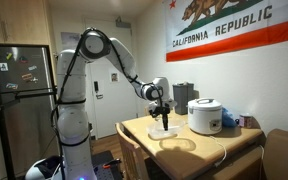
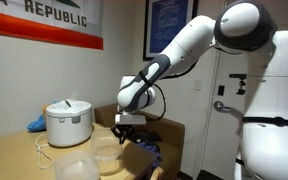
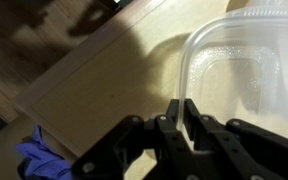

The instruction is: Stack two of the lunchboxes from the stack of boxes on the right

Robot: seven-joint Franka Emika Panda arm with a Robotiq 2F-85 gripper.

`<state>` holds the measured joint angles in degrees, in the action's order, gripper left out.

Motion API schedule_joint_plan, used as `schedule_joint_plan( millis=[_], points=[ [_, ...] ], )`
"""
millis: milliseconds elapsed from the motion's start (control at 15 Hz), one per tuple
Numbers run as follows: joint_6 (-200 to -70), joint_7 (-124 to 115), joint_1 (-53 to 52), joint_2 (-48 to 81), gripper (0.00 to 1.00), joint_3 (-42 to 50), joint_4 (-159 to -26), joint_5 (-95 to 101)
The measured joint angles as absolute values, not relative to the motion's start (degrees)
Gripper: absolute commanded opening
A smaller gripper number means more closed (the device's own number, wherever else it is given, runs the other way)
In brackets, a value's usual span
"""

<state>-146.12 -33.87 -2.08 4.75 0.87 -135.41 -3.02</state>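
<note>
The translucent lunchbox still hangs above its shadow, so my gripper will lower it next until it rests on the wooden table beside the other lunchbox.
My gripper (image 3: 181, 112) is shut on the near rim of a translucent lunchbox (image 3: 239, 70), which fills the upper right of the wrist view. In both exterior views the gripper (image 1: 160, 108) (image 2: 127, 130) hangs over the wooden table and holds that lunchbox (image 1: 165, 130) (image 2: 108, 152) at its edge, low over the tabletop. Another translucent lunchbox (image 2: 76, 166) lies nearer the table's front; it also shows in an exterior view (image 1: 180, 146). I cannot tell whether either is a single box or a nested pile.
A white domed rice cooker (image 1: 205, 116) (image 2: 69, 122) stands on the table (image 1: 144, 135) behind the boxes, with a blue item (image 2: 36, 124) beside it. A purple cloth (image 3: 42, 160) (image 2: 150, 156) lies near the table edge by the gripper.
</note>
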Motion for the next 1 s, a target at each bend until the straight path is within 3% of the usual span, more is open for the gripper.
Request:
schedule_joint_plan(
  millis=[1000],
  points=[
    [-145.3,-12.6,1.4,13.9,0.03,3.5,-131.1,-2.5]
  ],
)
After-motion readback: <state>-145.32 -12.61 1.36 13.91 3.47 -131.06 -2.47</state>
